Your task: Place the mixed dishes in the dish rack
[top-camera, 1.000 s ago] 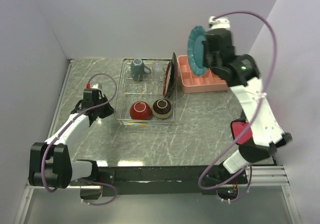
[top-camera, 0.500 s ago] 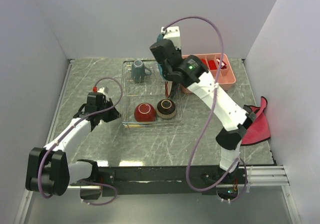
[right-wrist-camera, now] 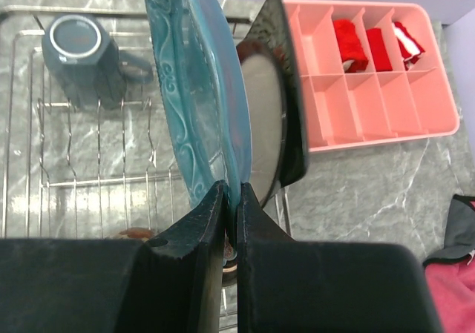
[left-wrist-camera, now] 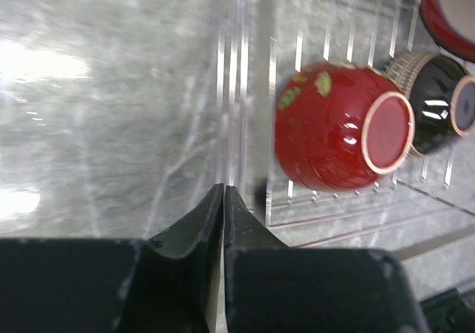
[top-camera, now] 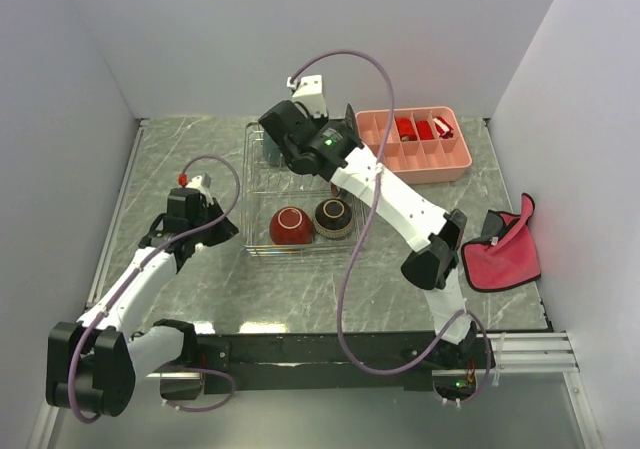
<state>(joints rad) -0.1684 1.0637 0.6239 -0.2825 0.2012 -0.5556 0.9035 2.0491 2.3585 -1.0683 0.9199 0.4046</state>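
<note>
I should next lower my right gripper to the left in the top view and release the teal plate there, because the empty rack wires beside the mug lie below.
My right gripper [right-wrist-camera: 231,188] is shut on the lower rim of the teal scalloped plate [right-wrist-camera: 194,96] and holds it on edge over the dish rack [right-wrist-camera: 44,125]. Right of it the red-rimmed cream plate [right-wrist-camera: 263,118] and the black square plate [right-wrist-camera: 288,88] stand on edge. The grey-blue mug [right-wrist-camera: 78,55] lies at the rack's far left. The red bowl [top-camera: 287,226] and the small dark patterned bowl [top-camera: 331,218] sit in the rack's near end [top-camera: 300,252]. My left gripper [left-wrist-camera: 223,188] is shut and empty at the rack's left edge [left-wrist-camera: 239,88], next to the red bowl [left-wrist-camera: 334,136]. I cannot make out the clear glass.
A pink compartment tray [top-camera: 412,144] with small red blocks stands right of the rack. A pink-red cloth [top-camera: 500,254] lies at the right edge of the table. The right arm [top-camera: 390,194] stretches across the rack. Walls close in on three sides.
My right arm has swung the teal plate leftward from above the pink tray to over the rack. My left gripper has shifted slightly by the rack's left side.
</note>
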